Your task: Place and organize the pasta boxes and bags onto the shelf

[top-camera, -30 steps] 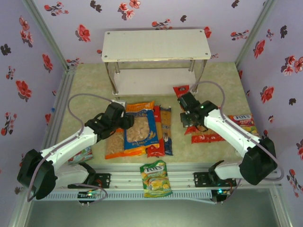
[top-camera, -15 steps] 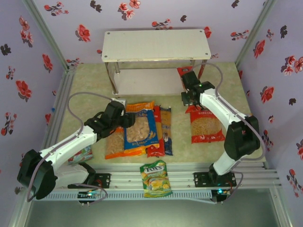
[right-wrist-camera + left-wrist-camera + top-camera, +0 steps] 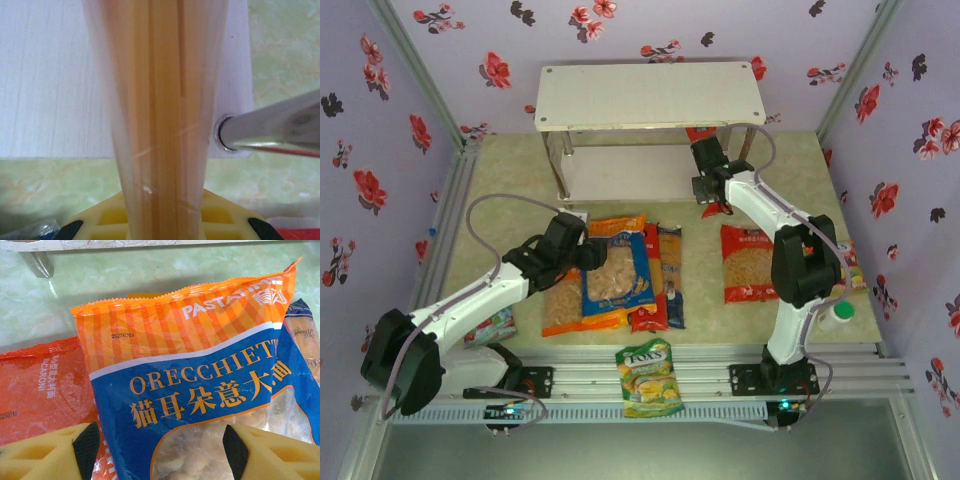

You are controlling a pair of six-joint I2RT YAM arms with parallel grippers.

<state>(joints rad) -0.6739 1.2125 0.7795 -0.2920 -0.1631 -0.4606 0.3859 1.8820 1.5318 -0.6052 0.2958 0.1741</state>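
Note:
The red pasta bag goes outward with my right gripper over the lower board (image 3: 55, 75) beside the metal post next for release, since its near end overhangs the board's front edge.
My right gripper (image 3: 706, 182) is shut on a long red pasta bag (image 3: 699, 136) at the right front post of the shelf (image 3: 650, 95). In the right wrist view the held bag's clear window (image 3: 160, 115) of long pasta rises from my gripper (image 3: 162, 231) over the lower board (image 3: 55, 75). My left gripper (image 3: 584, 254) hangs open over the blue-and-orange bag (image 3: 617, 272), its fingertips (image 3: 86, 447) straddling the bag's window (image 3: 200, 450). That bag overlaps the orange bag (image 3: 578, 305). Beside them lie a long red bag (image 3: 650, 290) and a long brown bag (image 3: 671, 275). The wide red bag (image 3: 752, 262) lies flat on the right.
A shiny metal post (image 3: 272, 130) stands just right of the held bag. Fox's candy bags lie at the front (image 3: 648, 378), under the left arm (image 3: 496, 326) and at the far right (image 3: 847, 268). A small white-and-green thing (image 3: 836, 312) sits by the right arm's elbow.
The right arm swung from the right side of the table up to the shelf with the long red pasta bag, uncovering the wide red bag. The left gripper stayed put, its jaws slightly wider.

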